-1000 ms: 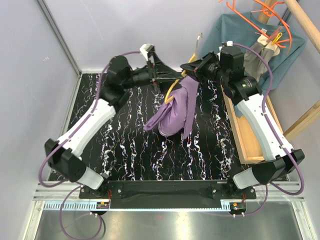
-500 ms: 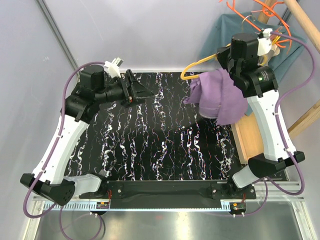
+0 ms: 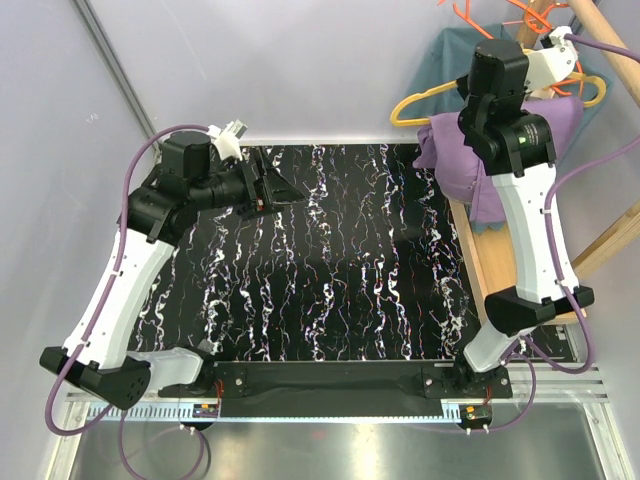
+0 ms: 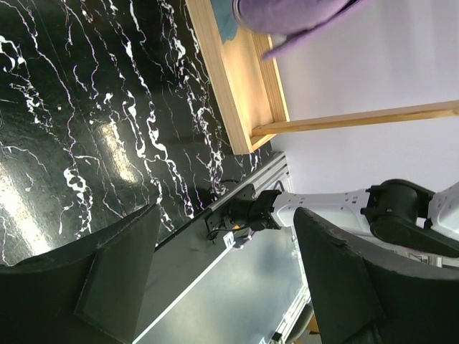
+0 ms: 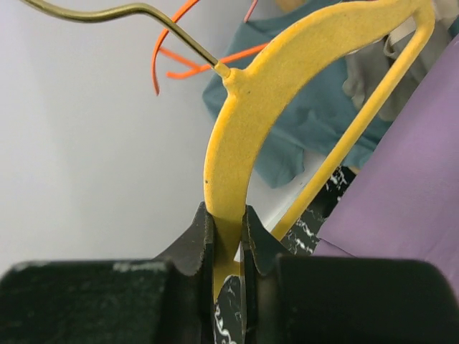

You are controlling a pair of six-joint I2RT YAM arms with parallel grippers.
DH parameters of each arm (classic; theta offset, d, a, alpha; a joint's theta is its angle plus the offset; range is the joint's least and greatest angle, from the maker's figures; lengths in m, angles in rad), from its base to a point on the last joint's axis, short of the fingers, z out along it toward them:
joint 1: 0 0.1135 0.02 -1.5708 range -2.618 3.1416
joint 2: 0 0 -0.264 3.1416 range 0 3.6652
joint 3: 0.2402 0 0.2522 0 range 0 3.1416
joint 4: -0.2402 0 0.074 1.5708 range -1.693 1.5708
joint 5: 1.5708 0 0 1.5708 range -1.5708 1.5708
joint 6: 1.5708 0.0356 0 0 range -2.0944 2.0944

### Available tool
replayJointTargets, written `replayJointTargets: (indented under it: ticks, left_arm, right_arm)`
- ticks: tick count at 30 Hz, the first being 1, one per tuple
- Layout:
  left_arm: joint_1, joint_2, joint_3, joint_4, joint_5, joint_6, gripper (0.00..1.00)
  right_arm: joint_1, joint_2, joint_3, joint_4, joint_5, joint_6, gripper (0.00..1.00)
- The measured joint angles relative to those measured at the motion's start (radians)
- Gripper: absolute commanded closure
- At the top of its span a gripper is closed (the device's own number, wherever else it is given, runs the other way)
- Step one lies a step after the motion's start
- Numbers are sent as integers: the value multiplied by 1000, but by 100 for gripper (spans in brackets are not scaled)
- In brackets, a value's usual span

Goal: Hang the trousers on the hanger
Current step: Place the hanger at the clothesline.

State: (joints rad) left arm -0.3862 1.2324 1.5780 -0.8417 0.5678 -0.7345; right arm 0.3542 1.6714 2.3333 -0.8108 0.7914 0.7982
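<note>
Next, my right gripper needs to go toward the right in the top view, set the hanger's metal hook over the slanted wooden pole point(image 3: 603, 29) and release, since the hook hangs free.
The yellow hanger point(image 5: 265, 79) is pinched at its shoulder between the shut jaws of my right gripper point(image 5: 226, 222), its metal hook point(image 5: 107, 14) pointing up and left. In the top view the hanger point(image 3: 425, 102) is raised at the far right, with the lilac trousers point(image 3: 455, 165) draped over it and bunched under the right wrist; the right gripper itself is hidden there. A lilac fold point(image 5: 409, 186) fills the right of the right wrist view. My left gripper point(image 3: 283, 190) hovers open over the table's far left, empty point(image 4: 228, 229), well apart from the trousers point(image 4: 287, 14).
A wooden frame point(image 3: 490, 270) runs along the table's right edge. Behind it hang a teal shirt point(image 3: 450, 55) and orange hangers point(image 3: 520, 20) under a slanted wooden pole point(image 3: 610, 40). A grey garment point(image 5: 366, 79) hangs beside the teal shirt. The black marbled tabletop point(image 3: 330, 270) lies between the arms.
The right arm has lifted the hanger and trousers off the table's middle, up and right toward the rack. The left gripper pulled back to the left, away from the cloth.
</note>
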Motion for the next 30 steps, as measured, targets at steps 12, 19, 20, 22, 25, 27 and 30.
replayJointTargets:
  ticks: [12, 19, 20, 22, 25, 27, 30]
  left_arm:
    - [-1, 37, 34, -51, 0, 23, 19]
    - [-1, 53, 39, -56, 0, 27, 19]
    - [-1, 55, 39, -58, 0, 28, 19]
    - [-1, 55, 39, -60, 0, 29, 19]
    - [-1, 60, 43, -67, 0, 31, 19]
    - [-1, 63, 45, -69, 0, 31, 19]
    - [-1, 68, 52, -74, 1, 32, 19]
  right_arm:
    - [-145, 38, 17, 40, 51, 13, 100]
    - [-195, 48, 19, 30, 65, 75, 100]
    - [-201, 50, 19, 26, 65, 82, 100]
    - [-218, 56, 19, 18, 65, 97, 100]
    - [-239, 60, 18, 2, 64, 118, 100]
    - [-249, 60, 15, -2, 64, 130, 100]
    - [-265, 60, 0, -2, 61, 145, 100]
